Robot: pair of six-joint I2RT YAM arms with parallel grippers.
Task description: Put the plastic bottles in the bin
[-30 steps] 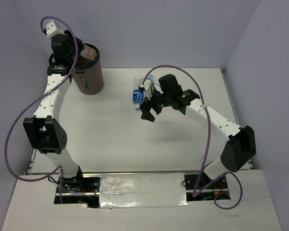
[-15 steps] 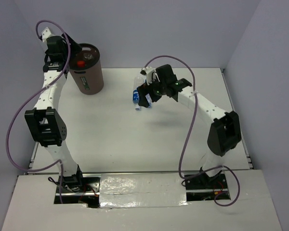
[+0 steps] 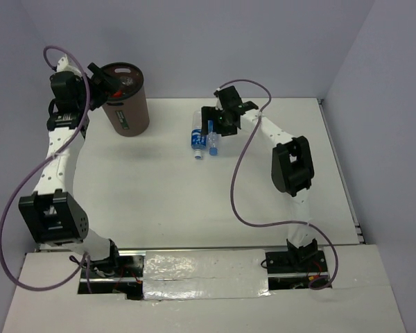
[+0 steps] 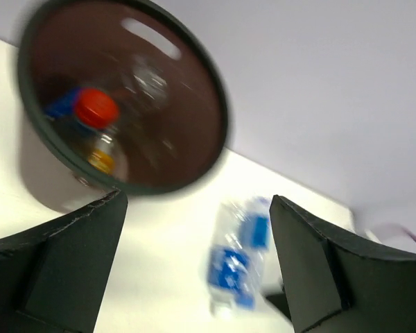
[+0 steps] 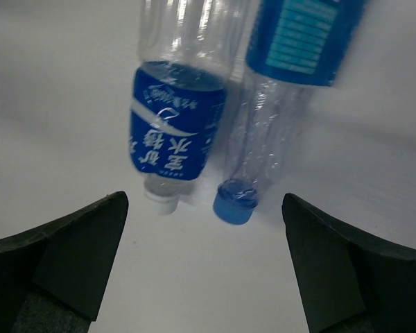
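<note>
My right gripper moves toward the right in the wrist view and down onto the blue-capped bottle's clear section next, since the bottle is still below its open fingers and right of the middle between them.
The bin stands at the back left, a dark-brown cylinder. The left wrist view looks into its mouth, where a red-capped bottle with orange-tinted contents lies beside something blue. My left gripper hovers open at the bin's left rim with nothing between its jaws. Two clear plastic bottles with blue labels lie side by side mid-table: one white-capped, one blue-capped. My right gripper is open just above their cap ends, touching neither.
Purple-grey walls close the table at the back and both sides. The left arm's cable loops out to the left of the bin. Bare white tabletop stretches from the bottles toward the arm bases.
My left gripper opened and the red-capped bottle dropped into the bin; that arm then drew back to the left. My right arm swung toward the back, settling over the two bottles.
</note>
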